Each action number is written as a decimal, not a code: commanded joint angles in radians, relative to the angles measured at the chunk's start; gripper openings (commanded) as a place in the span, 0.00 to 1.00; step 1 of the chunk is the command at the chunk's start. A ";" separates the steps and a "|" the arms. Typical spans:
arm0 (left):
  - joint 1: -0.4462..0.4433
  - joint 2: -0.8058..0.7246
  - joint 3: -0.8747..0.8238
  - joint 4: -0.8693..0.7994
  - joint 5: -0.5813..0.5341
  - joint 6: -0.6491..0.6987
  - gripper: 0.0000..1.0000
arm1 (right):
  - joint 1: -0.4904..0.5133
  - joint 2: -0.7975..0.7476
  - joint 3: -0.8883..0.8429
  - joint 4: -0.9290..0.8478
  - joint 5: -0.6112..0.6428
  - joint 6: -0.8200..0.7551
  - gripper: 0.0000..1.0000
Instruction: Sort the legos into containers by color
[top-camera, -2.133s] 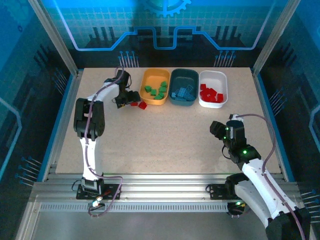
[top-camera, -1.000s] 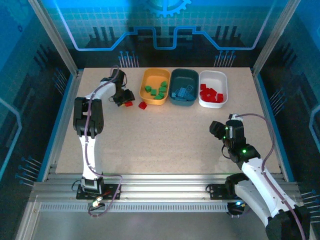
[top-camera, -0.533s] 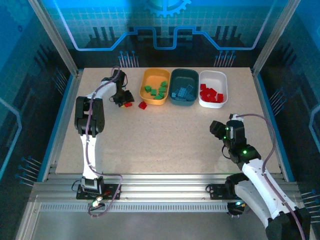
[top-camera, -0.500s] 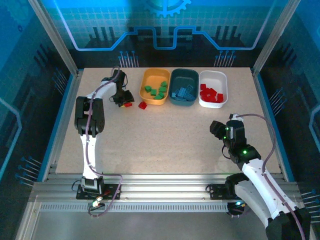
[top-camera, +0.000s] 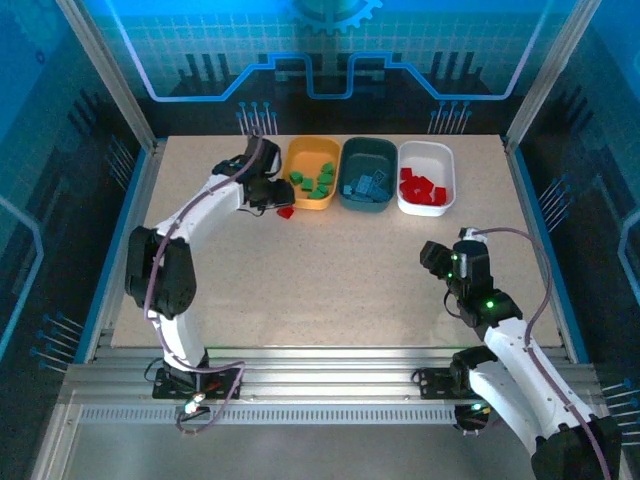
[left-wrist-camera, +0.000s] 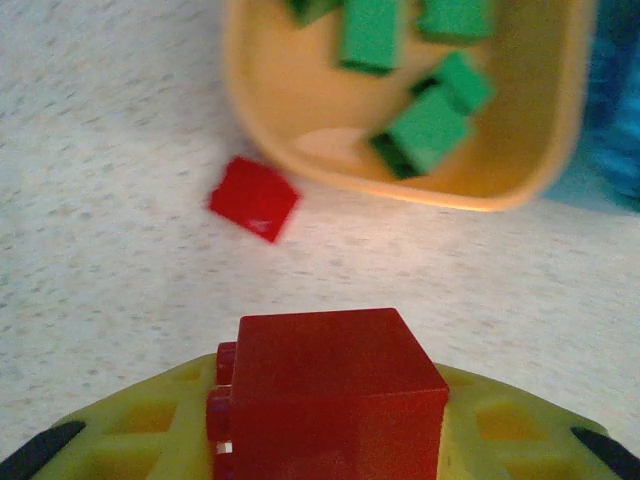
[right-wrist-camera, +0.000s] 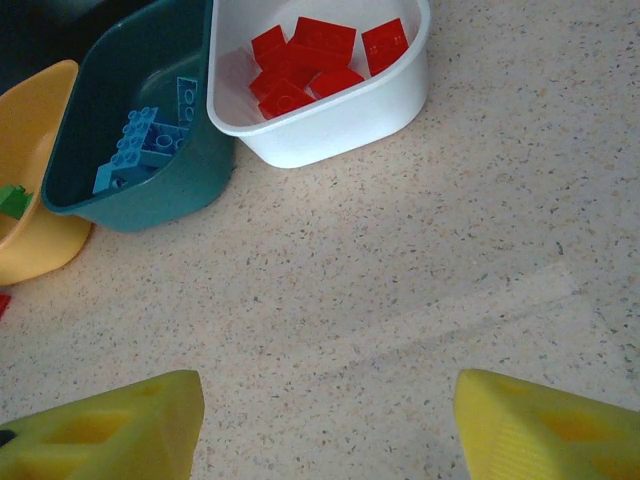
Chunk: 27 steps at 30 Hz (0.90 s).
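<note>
The red lego will go with my left gripper past the orange-yellow and dark teal containers, over the white container (top-camera: 425, 155), for release, since red legos lie there.
My left gripper (top-camera: 270, 195) is shut on a red lego (left-wrist-camera: 330, 395), held well above the table beside the near-left corner of the orange-yellow container (top-camera: 303, 160). A second red lego (top-camera: 285, 212) (left-wrist-camera: 254, 198) lies loose on the table just in front of that container (left-wrist-camera: 260, 110), which holds several green legos (left-wrist-camera: 430, 120). The dark teal container (top-camera: 350, 165) (right-wrist-camera: 160, 195) holds blue legos (right-wrist-camera: 140, 140). The white container (top-camera: 425, 155) (right-wrist-camera: 330, 125) holds red legos (right-wrist-camera: 310, 60). My right gripper (top-camera: 432, 257) (right-wrist-camera: 325, 430) hovers open over bare table, well in front of the containers.
The three containers stand side by side along the back of the table. Metal frame posts (top-camera: 110, 80) rise at the back corners. The teal container's wall (left-wrist-camera: 615, 120) lies just right of the orange-yellow one in the left wrist view.
The left gripper closed on one of the two loose red legos and carried it right, toward the orange-yellow container, the arm stretching out. The right arm stayed still.
</note>
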 joint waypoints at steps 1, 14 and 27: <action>-0.092 0.010 0.054 0.033 0.019 -0.047 0.31 | 0.003 -0.012 -0.002 0.015 0.025 -0.006 0.68; -0.368 0.677 0.797 0.317 0.337 -0.135 0.32 | -0.075 -0.149 -0.005 -0.154 0.147 0.122 0.66; -0.376 0.903 1.022 0.438 0.211 -0.170 0.34 | -0.155 -0.229 -0.053 -0.129 0.029 0.149 0.66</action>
